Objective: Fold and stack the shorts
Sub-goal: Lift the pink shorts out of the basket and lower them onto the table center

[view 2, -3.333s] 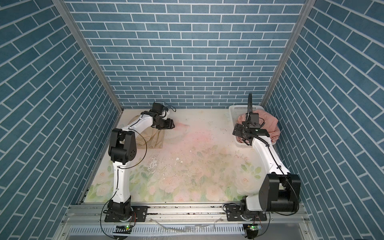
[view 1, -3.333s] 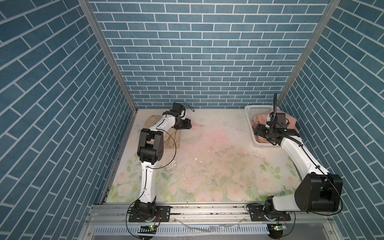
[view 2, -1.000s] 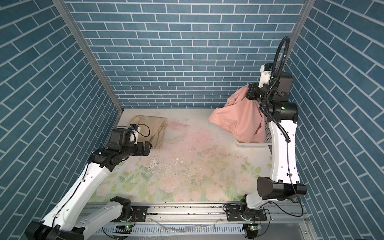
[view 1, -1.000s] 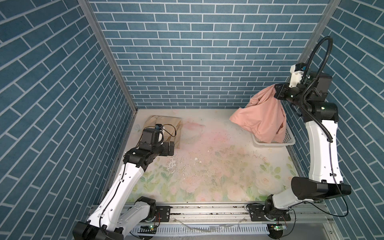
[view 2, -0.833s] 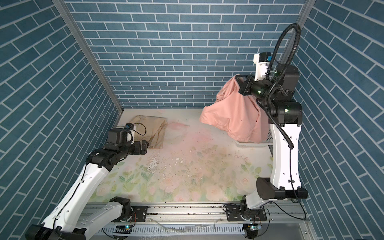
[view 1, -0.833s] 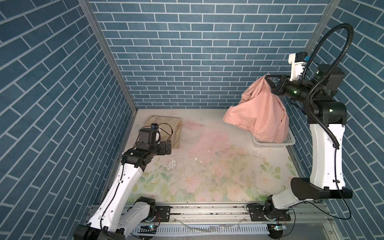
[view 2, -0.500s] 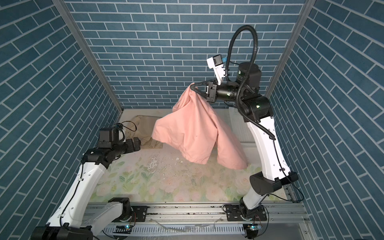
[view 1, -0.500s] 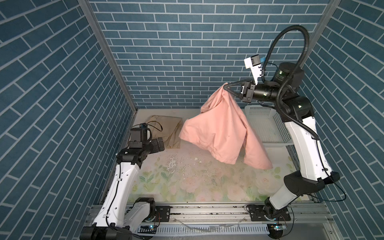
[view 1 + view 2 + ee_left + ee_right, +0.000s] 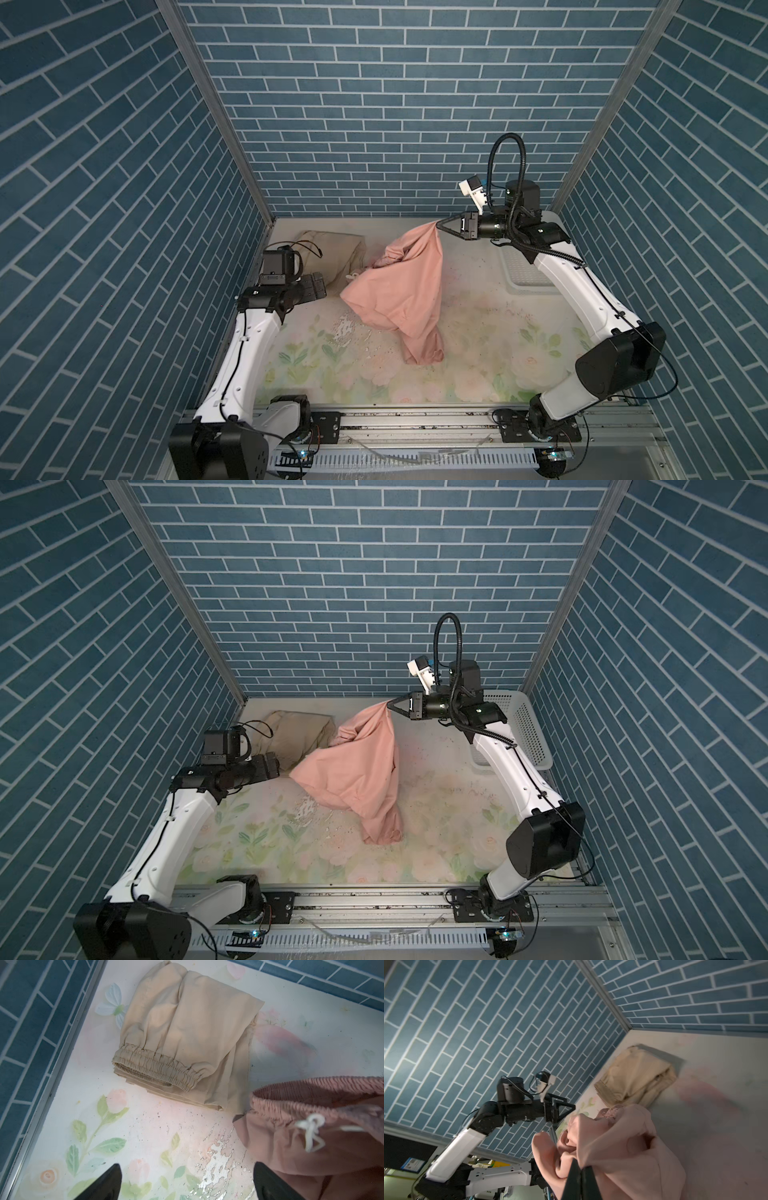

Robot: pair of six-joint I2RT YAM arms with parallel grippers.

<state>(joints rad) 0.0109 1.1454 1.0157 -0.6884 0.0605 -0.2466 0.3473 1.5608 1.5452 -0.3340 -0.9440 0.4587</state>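
My right gripper lowers toward the white basket next and releases the pink shorts' bunched edge over the clear floral mat [image 9: 472, 294], since that open part of the mat lies below.
The salmon pink shorts [image 9: 399, 291] [image 9: 353, 771] hang from my right gripper [image 9: 437, 225] [image 9: 388, 705], which is shut on a bunched edge of the cloth [image 9: 623, 1147]. Their lower end lies crumpled on the floral mat in the middle. The beige shorts [image 9: 332, 253] [image 9: 297, 731] [image 9: 182, 1043] lie folded at the back left, waistband showing. My left gripper [image 9: 316, 286] [image 9: 272, 766] [image 9: 187, 1165] hovers open just in front of them, with nothing between its fingers. The pink waistband and white drawstring [image 9: 311, 1132] hang close to one fingertip.
A white perforated basket [image 9: 536, 737] [image 9: 523, 274] stands at the back right, partly behind the right arm. Blue brick walls close in the mat on three sides. A worn, flaking patch [image 9: 345, 328] marks the mat near the pink cloth.
My right gripper swung the pink shorts from above the basket leftward to the middle and lowered them until their end touched the mat. The left arm rose and shifted slightly left.
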